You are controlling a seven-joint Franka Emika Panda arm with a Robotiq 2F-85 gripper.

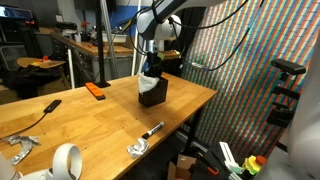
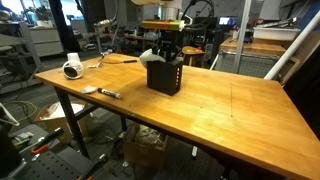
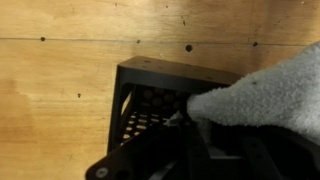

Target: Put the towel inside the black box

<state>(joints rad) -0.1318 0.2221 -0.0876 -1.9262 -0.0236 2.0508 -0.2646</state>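
Next, the gripper lowers toward the black box's opening [image 3: 152,108] just below it and releases the towel [image 3: 262,92], as the towel still bulges above the box's rim.
The black box [image 1: 153,94] stands on the wooden table, also seen in an exterior view [image 2: 165,76] and in the wrist view [image 3: 150,100], where its perforated inside wall shows. The grey-white towel [image 3: 262,92] hangs from my gripper [image 1: 152,66] right over the box opening, its lower end at the rim [image 2: 152,56]. My gripper [image 2: 166,44] is just above the box and shut on the towel. The fingertips are hidden by the cloth and the dark box interior.
On the table lie a white ring-shaped object [image 1: 66,158], an orange tool [image 1: 95,90], a black cable piece [image 1: 45,106], a marker [image 2: 109,94] and crumpled pieces of foil [image 1: 138,148]. A cardboard box [image 2: 150,150] sits under the table. The right half of the tabletop [image 2: 250,105] is bare wood.
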